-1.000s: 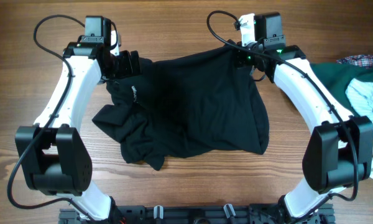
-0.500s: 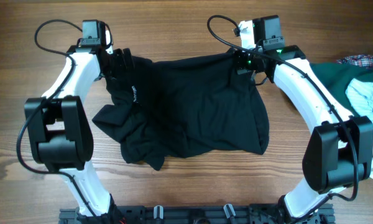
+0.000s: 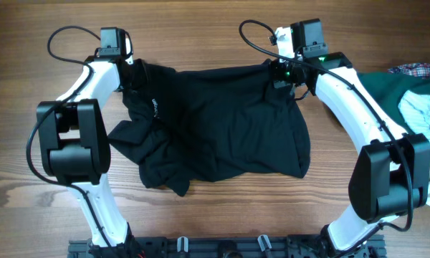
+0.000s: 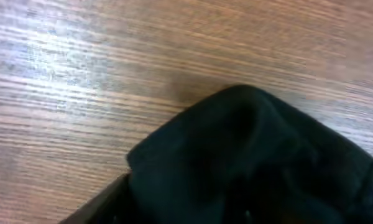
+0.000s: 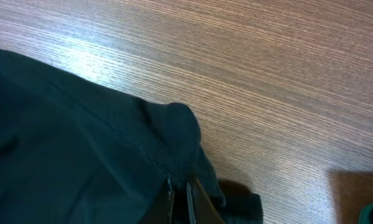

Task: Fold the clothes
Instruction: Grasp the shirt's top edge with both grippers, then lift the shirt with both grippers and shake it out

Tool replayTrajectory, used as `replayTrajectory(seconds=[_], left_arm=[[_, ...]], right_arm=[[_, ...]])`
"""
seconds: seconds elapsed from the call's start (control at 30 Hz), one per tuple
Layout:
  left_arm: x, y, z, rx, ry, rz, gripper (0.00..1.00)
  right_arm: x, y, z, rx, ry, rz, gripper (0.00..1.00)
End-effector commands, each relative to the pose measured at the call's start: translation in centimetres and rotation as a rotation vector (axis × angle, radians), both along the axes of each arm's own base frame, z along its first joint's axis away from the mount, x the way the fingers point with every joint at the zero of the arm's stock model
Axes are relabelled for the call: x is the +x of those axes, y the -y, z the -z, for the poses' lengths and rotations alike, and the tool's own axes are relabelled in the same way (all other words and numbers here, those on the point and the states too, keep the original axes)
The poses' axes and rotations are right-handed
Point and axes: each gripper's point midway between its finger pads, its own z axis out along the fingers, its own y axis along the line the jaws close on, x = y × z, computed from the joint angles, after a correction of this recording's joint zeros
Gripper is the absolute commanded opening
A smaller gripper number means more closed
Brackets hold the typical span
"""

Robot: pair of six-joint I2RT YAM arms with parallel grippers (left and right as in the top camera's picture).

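Observation:
My right gripper is going to lift the shirt's corner to straighten the wrinkled shirt. It will then lower the corner outward and release it, since the tabletop is bare there.
The black shirt (image 3: 222,122) lies spread across the middle of the wooden table, rumpled at its near left, with small white text (image 3: 155,107) near its left side. My left gripper (image 3: 137,72) is at the shirt's far left corner. In the left wrist view bunched black fabric (image 4: 248,162) covers the jaws, which seem closed on it. My right gripper (image 3: 279,72) is at the far right corner. In the right wrist view (image 5: 179,200) its fingers stand almost together, pinching a fold of the shirt (image 5: 81,137).
A dark green garment (image 3: 387,89), a white and light-blue cloth (image 3: 423,111) and a plaid cloth (image 3: 416,69) lie at the table's right edge. The arm bases stand along the front edge (image 3: 222,247).
My left arm has swung its elbow toward the far side, while its gripper has come down to the shirt's far left corner. The right arm and the shirt have hardly moved.

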Motion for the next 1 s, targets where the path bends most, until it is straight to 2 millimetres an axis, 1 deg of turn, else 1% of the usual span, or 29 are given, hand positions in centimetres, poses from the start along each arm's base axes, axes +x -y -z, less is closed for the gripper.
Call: replayTrajectory(seconds=[0.0, 0.03, 0.13, 0.2, 0.27, 0.33, 0.37, 0.43, 0.5, 0.57, 0.63, 0.7, 0.8, 0.83, 0.97], left_arm=[[-0.6, -0.1, 0.8, -0.001, -0.042, 0.011, 0.09], [-0.5, -0.1, 0.3, -0.001, -0.038, 0.01, 0.04], [-0.2, -0.1, -2.7, 0.002, -0.017, 0.014, 0.04], [0.2, -0.1, -5.9, 0.003, 0.016, 0.014, 0.04], [0.3, -0.1, -9.0, 0.005, 0.057, 0.017, 0.04], [0.3, -0.1, -12.2, 0.007, 0.105, 0.017, 0.04], [0.1, -0.1, -14.5, 0.009, 0.145, 0.02, 0.04], [-0.5, -0.1, -18.2, 0.021, 0.212, 0.036, 0.04], [-1.8, -0.1, -22.0, 0.025, 0.278, 0.039, 0.04], [-3.3, -0.1, -24.7, 0.029, 0.323, 0.037, 0.04], [-5.3, -0.2, -27.8, 0.035, 0.37, 0.033, 0.04], [-7.1, -0.2, -30.2, 0.043, 0.415, 0.028, 0.04], [-10.1, -0.5, -34.3, 0.06, 0.508, 0.016, 0.04], [-11.3, -0.6, -35.8, 0.067, 0.545, 0.01, 0.04], [-15.9, -0.3, -40.4, 0.062, 0.674, 0.01, 0.04]], right_arm=[[0.2, 0.5, 0.5, -0.012, -0.01, 0.025, 0.04], [0.2, 0.5, 0.6, -0.012, -0.011, 0.025, 0.04], [0.2, 0.6, 0.6, -0.018, -0.015, 0.033, 0.04], [0.2, 0.7, 0.5, -0.017, -0.01, 0.038, 0.04], [0.3, 1.0, -0.1, -0.029, 0.005, 0.048, 0.04], [0.3, 1.1, -1.4, -0.027, 0.034, 0.051, 0.04], [0.3, 1.1, -2.2, -0.023, 0.054, 0.051, 0.04], [0.1, 1.1, -4.5, -0.011, 0.104, 0.052, 0.04], [-0.3, 1.2, -7.2, 0.002, 0.161, 0.054, 0.04], [-0.8, 1.4, -9.5, 0.014, 0.207, 0.063, 0.04], [-1.4, 2.2, -12.0, 0.019, 0.26, 0.114, 0.04], [-2.2, 2.7, -14.5, 0.021, 0.316, 0.131, 0.04], [-4.1, 3.1, -18.7, 0.055, 0.409, 0.148, 0.04], [-4.6, 3.4, -19.8, 0.066, 0.433, 0.165, 0.04], [-7.2, 4.4, -24.1, 0.091, 0.538, 0.201, 0.04]])
